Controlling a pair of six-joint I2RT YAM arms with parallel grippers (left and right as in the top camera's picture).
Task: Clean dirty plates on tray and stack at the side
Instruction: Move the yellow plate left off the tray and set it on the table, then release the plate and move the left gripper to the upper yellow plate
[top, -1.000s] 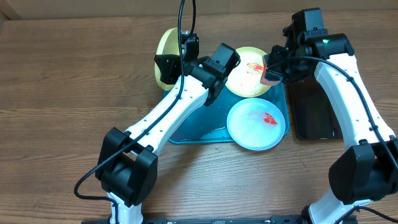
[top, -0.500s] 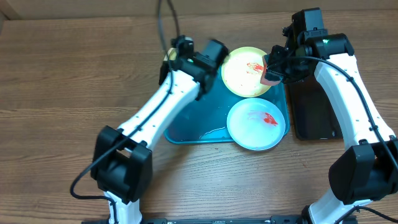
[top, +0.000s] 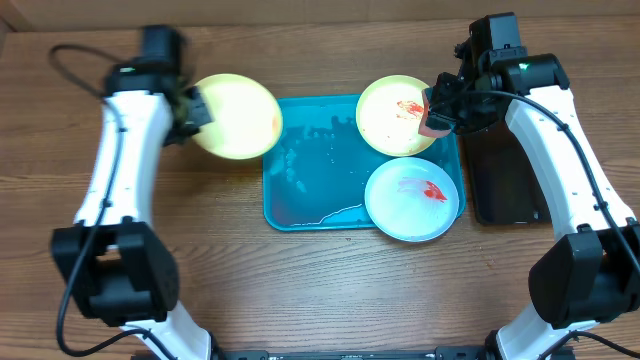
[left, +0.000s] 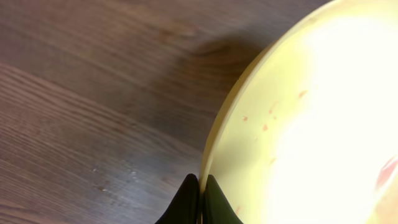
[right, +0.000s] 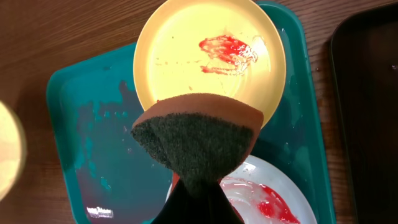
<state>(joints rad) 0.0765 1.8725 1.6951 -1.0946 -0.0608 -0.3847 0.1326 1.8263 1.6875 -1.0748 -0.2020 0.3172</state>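
Note:
My left gripper moves down, back and to the left in the overhead view next to release the plate, since bare wood (top: 212, 170) (left: 165, 146) beside the tray lies below.
The turquoise tray (top: 310, 190) lies at the table's middle, wet inside. A pale yellow plate (top: 395, 115) with a red smear sits at its far right corner; a pale blue-white plate (top: 413, 200) with red sauce lies at its near right. My left gripper (top: 195, 112) is shut on the rim of another pale yellow plate (top: 238, 117), held over the wood left of the tray; in the left wrist view that plate (left: 311, 118) fills the right side with faint red specks. My right gripper (top: 440, 115) is shut on a brown sponge (right: 199, 134) above the smeared plate (right: 211, 59).
A narrow black tray (top: 505, 175) lies right of the turquoise tray, under the right arm. Water streaks and droplets cover the turquoise tray's floor (right: 106, 143). Bare wood table (top: 120, 260) spreads to the left and front.
My left arm has swung from over the tray's far edge out to the left, carrying the pale yellow plate over the wood. The right arm and sponge have stayed still.

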